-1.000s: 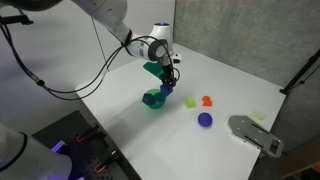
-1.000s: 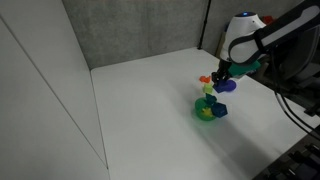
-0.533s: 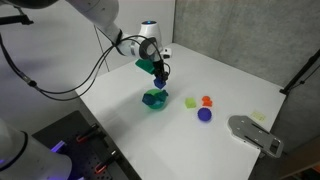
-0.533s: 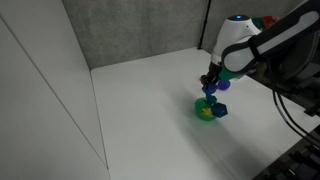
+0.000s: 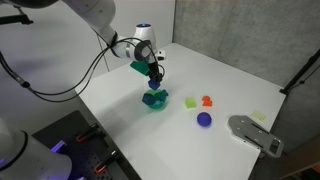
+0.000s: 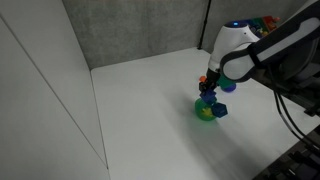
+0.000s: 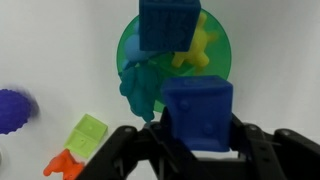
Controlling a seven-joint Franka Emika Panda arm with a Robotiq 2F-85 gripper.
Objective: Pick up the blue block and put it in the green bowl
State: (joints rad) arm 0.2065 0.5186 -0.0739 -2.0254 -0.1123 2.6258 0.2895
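Note:
My gripper moves down into the green bowl's space beside the teal piece [image 7: 140,88] next and releases the dark-blue block there. The bowl lies just below my gripper.
My gripper [image 7: 198,138] is shut on the blue block [image 7: 198,110], a dark-blue cube held between both fingers. It hangs just above the green bowl [image 7: 221,70], near the bowl's edge. The bowl holds a yellow piece [image 7: 196,45] and a teal piece [image 7: 140,88]. A second dark-blue block [image 7: 168,22] sits at the bowl's far rim. In both exterior views the gripper [image 5: 157,78] [image 6: 208,90] is directly over the bowl [image 5: 154,101] [image 6: 204,112].
A rounded blue-purple dome [image 5: 204,118] [image 7: 12,110], a lime-green piece [image 5: 190,102] [image 7: 88,135] and an orange piece [image 5: 208,100] [image 7: 62,165] lie on the white table beside the bowl. A grey device [image 5: 255,133] sits at the table's edge.
The gripper has moved sideways with the blue block still in it, from beside the bowl to over it. The bowl and loose pieces have not moved.

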